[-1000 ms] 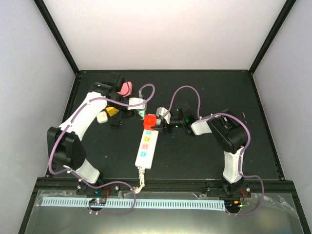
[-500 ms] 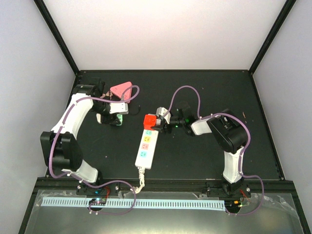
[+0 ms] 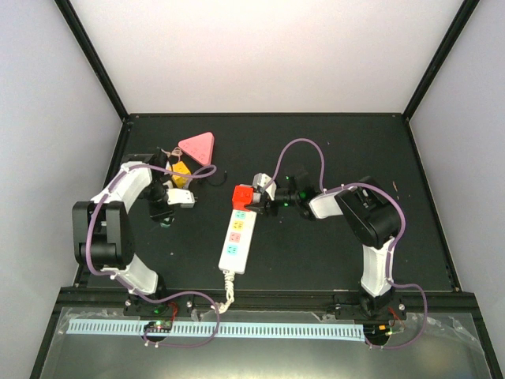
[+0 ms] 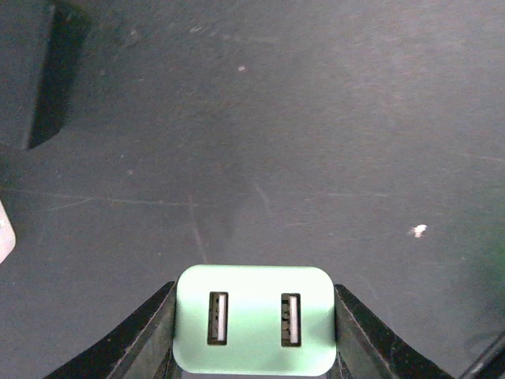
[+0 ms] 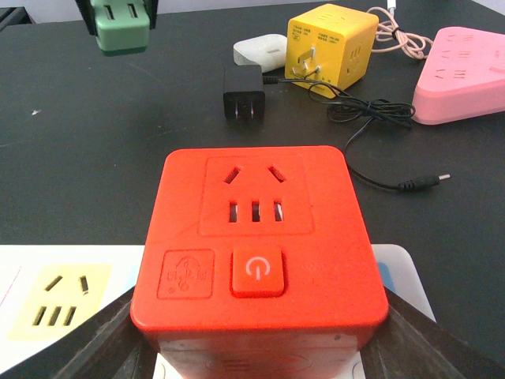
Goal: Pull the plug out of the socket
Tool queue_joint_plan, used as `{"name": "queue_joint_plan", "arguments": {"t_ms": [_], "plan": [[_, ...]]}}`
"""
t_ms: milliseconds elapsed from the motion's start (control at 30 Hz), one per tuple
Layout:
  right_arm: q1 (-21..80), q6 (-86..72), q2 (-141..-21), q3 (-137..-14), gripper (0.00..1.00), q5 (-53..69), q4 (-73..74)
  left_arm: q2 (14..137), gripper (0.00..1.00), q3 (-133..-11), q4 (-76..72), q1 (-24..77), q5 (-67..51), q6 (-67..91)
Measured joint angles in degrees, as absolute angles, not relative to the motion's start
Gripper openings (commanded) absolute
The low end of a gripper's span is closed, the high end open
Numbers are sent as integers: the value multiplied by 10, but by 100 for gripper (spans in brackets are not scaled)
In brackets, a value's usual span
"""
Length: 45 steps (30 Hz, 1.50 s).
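Observation:
The green USB charger plug [image 4: 254, 318] hangs clear of the power strip over the open spot of bare mat, so my left gripper should lower onto that spot next and open.
The white power strip [image 3: 237, 237] lies in the middle of the mat, with pastel outlet faces; it also shows in the right wrist view [image 5: 55, 304]. A red cube adapter [image 3: 244, 195] sits on its far end. My right gripper [image 3: 254, 202] is shut on the red cube [image 5: 256, 253], with a jaw on each side. My left gripper [image 3: 163, 216] is shut on a pale green USB charger plug [image 4: 254, 318] and holds it just above the mat, well left of the strip. The green plug also shows in the right wrist view [image 5: 121, 24].
A pink triangular socket [image 3: 197, 146], a yellow cube adapter [image 3: 181, 169] with a thin cord, a small white piece [image 5: 260, 49] and a black adapter [image 5: 243, 93] with a thin black cable lie at the far left. The strip's bundled cord [image 3: 229, 290] reaches the near edge.

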<state>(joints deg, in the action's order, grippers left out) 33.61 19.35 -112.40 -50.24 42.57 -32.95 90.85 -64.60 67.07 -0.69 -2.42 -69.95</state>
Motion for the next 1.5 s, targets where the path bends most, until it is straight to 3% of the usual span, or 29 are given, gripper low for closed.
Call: {"name": "queue_joint_plan", "arguments": {"t_ms": [400,533,767,867,1167,1500], "plan": [[336,192,-1124,-503,2,426,-327,984,30,-646,599,-7,44,-619],[336,192,-1124,-504,2,426,-326,998,51,-648,589,-6,54,-602],[334,192,-1124,-504,2,426,-326,1003,78,-648,574,-7,60,-587],[334,192,-1124,-504,2,426,-325,1003,98,-648,573,-7,57,-585],[334,192,-1124,-505,2,426,-325,976,99,-703,602,-7,-10,-576],[334,192,-1124,-505,2,427,-325,835,99,-738,530,-7,-136,-539]]}}
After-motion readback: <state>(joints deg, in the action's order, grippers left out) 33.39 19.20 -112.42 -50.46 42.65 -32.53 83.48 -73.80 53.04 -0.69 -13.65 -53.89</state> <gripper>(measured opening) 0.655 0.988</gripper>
